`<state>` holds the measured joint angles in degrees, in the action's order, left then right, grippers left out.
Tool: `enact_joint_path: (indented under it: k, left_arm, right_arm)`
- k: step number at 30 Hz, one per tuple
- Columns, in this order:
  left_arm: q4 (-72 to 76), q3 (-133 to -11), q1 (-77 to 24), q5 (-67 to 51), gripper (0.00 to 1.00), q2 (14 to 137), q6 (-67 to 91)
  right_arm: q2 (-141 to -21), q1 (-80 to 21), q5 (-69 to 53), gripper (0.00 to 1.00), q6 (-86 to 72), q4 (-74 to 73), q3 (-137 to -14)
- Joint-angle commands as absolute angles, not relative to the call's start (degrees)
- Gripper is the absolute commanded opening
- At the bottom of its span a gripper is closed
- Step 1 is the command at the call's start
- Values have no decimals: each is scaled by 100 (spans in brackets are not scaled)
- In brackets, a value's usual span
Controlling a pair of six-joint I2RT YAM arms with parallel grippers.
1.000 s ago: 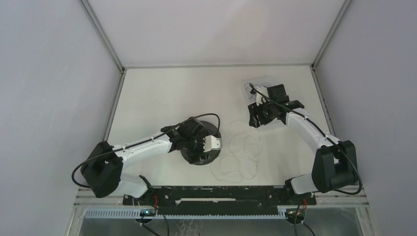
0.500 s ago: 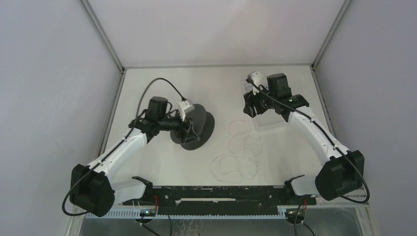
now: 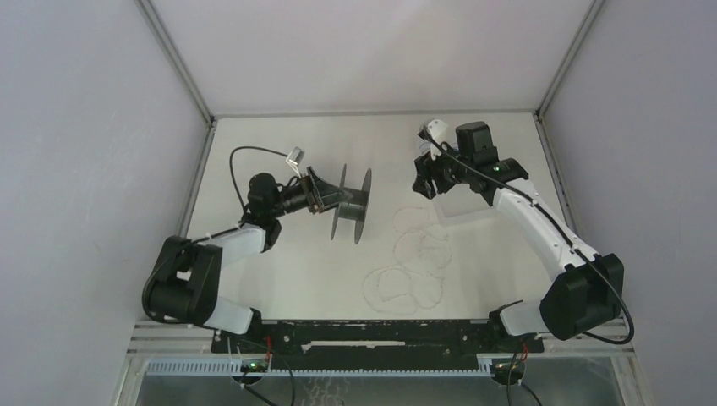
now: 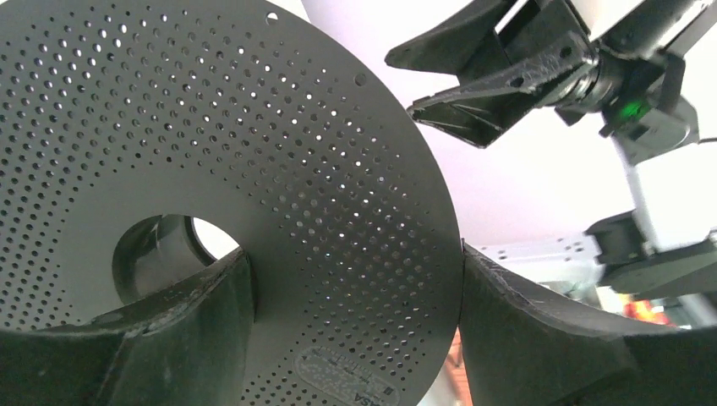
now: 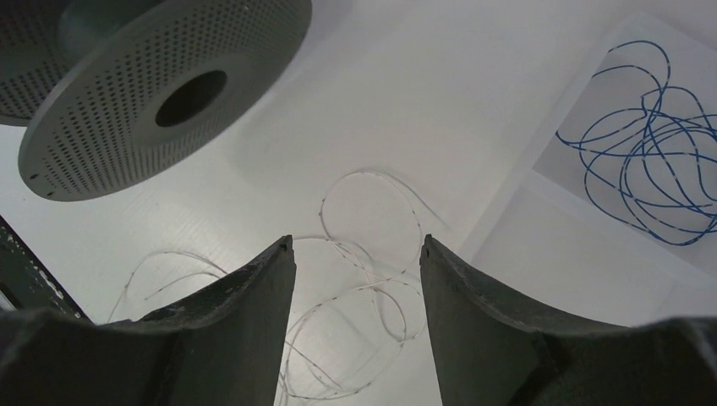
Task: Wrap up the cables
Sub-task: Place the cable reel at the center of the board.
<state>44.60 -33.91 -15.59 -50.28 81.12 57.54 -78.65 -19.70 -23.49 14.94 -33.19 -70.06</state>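
Observation:
My left gripper brings the spool down until its rims stand on the bare tabletop next, then releases it there, as that clear spot lies below the gripper.
My left gripper (image 3: pixel 325 196) is shut on the black perforated spool (image 3: pixel 351 203) and holds it off the table on edge. In the left wrist view one finger sits at the hub hole and the other at the rim of the spool's flange (image 4: pixel 279 169), with my left gripper (image 4: pixel 352 254) around it. The cables (image 3: pixel 414 254) lie in loose whitish loops on the table right of the spool. Above their far end hovers my right gripper (image 3: pixel 425 184), open and empty. In the right wrist view the cables (image 5: pixel 372 288) show under my right gripper (image 5: pixel 357 241), with the spool (image 5: pixel 169 85) at upper left.
A tangle of thin blue wire (image 5: pixel 647 182) lies in a pale, divided tray (image 3: pixel 461 210) under the right arm. Metal frame rails (image 3: pixel 199 182) edge the table left and right. A black bar (image 3: pixel 372 334) runs along the near edge between the arm bases.
The left arm has lifted the spool off the table, carried it back, and turned it on edge. The right gripper has shifted a little toward the back.

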Motion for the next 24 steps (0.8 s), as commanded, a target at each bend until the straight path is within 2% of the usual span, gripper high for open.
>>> enact_joint_path:
  k: [1,18,24]
  left_arm:
    - [6767,-3303,-1532,-4890,40,8452,7352]
    - [6613,-2886,-1542,-4782,50,9050,6970]
    - [6310,-2991,-1502,-4969,61,9215,6796]
  right_arm:
    - [-7849,-2004,-2529,64,1549,-3158,-7076]
    - [-7980,-2209,-2460,64,1615,-3171,-7075]
    - [-7959,-2218,-2442,64,1618,-3130,-6813]
